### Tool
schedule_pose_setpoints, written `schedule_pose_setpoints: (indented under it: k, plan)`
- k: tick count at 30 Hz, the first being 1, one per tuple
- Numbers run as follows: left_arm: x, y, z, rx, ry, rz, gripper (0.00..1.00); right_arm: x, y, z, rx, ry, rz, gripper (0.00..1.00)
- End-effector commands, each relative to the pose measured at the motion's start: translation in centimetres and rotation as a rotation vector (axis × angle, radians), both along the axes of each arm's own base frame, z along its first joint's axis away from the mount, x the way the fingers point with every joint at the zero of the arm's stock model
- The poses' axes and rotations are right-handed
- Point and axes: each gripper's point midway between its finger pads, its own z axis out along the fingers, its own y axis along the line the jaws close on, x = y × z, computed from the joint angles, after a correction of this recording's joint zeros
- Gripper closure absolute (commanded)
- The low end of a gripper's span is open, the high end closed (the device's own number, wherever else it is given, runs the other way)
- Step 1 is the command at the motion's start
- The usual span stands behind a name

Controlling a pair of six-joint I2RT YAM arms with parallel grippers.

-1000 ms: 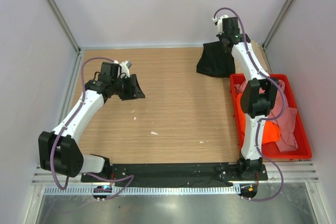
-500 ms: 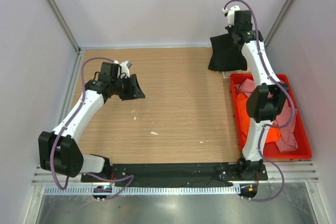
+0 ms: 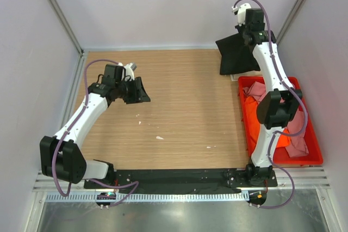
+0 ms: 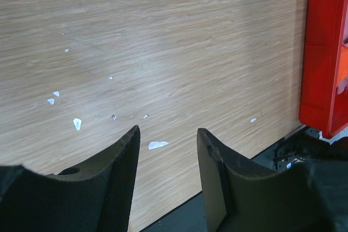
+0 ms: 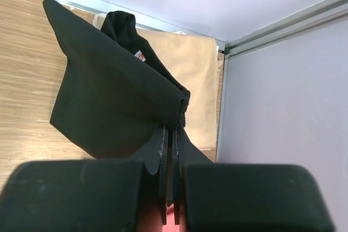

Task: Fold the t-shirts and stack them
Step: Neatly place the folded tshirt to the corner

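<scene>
The tan t-shirt [image 3: 246, 73] [image 5: 193, 74] lies below my right gripper, so I will next move that gripper to the right in the top view and down, and release the black t-shirt on the tan one.
My right gripper [image 3: 246, 37] is shut on the black t-shirt [image 3: 235, 54] and holds it lifted at the table's far right corner; in the right wrist view the black t-shirt [image 5: 114, 96] hangs from the closed gripper [image 5: 173, 129]. The tan t-shirt [image 5: 193, 74] lies flat on the table beneath it. The pink t-shirt [image 3: 296, 126] and the orange t-shirt [image 3: 255, 118] lie bunched in the red crate [image 3: 314, 158]. My left gripper [image 3: 138, 91] is open and empty above the left part of the table; it also shows in the left wrist view [image 4: 166, 134].
The red crate stands along the table's right edge, also seen in the left wrist view [image 4: 323, 52]. White paper scraps [image 4: 157, 145] dot the wooden table [image 3: 179, 112]. Walls close in at the back and sides.
My right gripper has lifted the black t-shirt and carried it back and to the right, toward the far corner. The left arm has not moved.
</scene>
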Motion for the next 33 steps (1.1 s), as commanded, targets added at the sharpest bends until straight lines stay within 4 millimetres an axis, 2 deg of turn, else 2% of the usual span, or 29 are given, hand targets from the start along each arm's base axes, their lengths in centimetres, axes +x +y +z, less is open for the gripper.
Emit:
schedule_pose_setpoints:
  k: [1, 10, 18, 23, 29, 30, 32, 33]
  plan:
    - [0.2, -0.4, 1.8, -0.033, -0.047, -0.014, 0.52, -1.6, -0.6, 6.3, 0.015, -0.134, 0.012, 0.99]
    - [0.2, -0.3, 1.7, -0.031, -0.043, -0.012, 0.52, -3.1, -0.2, 7.4, 0.042, -0.143, 0.032, 0.99]
    - [0.3, -0.5, 1.7, -0.038, -0.039, -0.017, 0.52, -3.9, -0.5, 7.5, 0.041, -0.135, 0.032, 0.99]
    - [0.2, -0.4, 1.6, -0.034, -0.041, -0.015, 0.52, -4.4, -1.0, 6.9, 0.039, -0.112, 0.032, 0.99]
    - [0.3, -0.3, 1.4, -0.024, -0.038, -0.01, 0.52, -3.4, -2.2, 5.8, 0.036, -0.102, 0.022, 0.99]
    - [0.3, -0.3, 1.3, -0.023, -0.034, -0.01, 0.52, -2.9, -2.1, 5.0, 0.033, -0.084, 0.025, 0.99]
    - [0.3, -0.3, 1.4, -0.023, -0.036, -0.011, 0.52, -2.3, -2.1, 5.0, 0.029, -0.087, 0.034, 0.99]
    - [0.4, -0.2, 1.4, -0.019, -0.035, -0.006, 0.52, -2.0, -3.4, 4.7, 0.024, -0.078, 0.022, 0.99]
